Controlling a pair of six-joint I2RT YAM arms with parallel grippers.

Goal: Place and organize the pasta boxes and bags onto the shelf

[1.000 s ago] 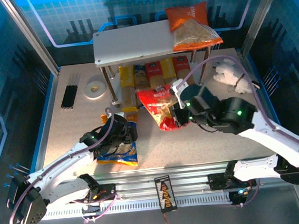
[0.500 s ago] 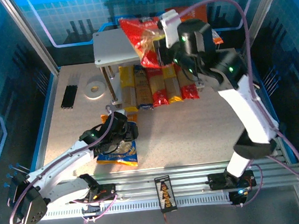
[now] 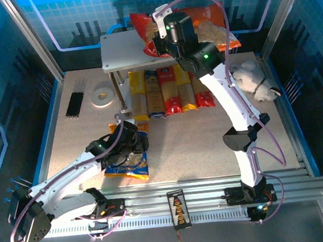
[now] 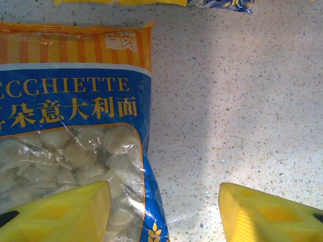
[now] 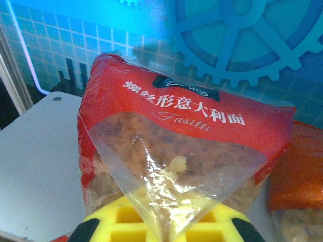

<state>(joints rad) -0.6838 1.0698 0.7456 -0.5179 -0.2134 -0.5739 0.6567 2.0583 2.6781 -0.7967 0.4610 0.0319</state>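
Note:
The red bag still hangs, so the robot's right gripper needs to move toward the orange bag [image 5: 298, 176] and bring the red bag down onto the grey board beside it before releasing.
My right gripper [image 3: 160, 38] is shut on the clear end of the red bag [image 3: 143, 32], holding it over the top board of the shelf [image 3: 122, 55]. In the right wrist view the red bag [image 5: 176, 146] hangs from my gripper [image 5: 169, 224] above the grey board [image 5: 40, 151], with the orange bag [image 5: 298, 176] lying to its right. Several pasta boxes [image 3: 170, 90] lie side by side under the top board. The blue-yellow bag [image 4: 70, 121] lies on the table. My left gripper [image 4: 164, 212] is open over its right edge, one finger [image 4: 60, 217] above the bag.
A white tape roll [image 3: 102, 96] and a black strip [image 3: 75, 104] lie left of the shelf. A white plush toy [image 3: 255, 80] sits to its right. Blue walls and metal posts close in the table.
My right arm has lifted the red bag from the table up and back over the shelf's top board. The left arm has stayed where it was.

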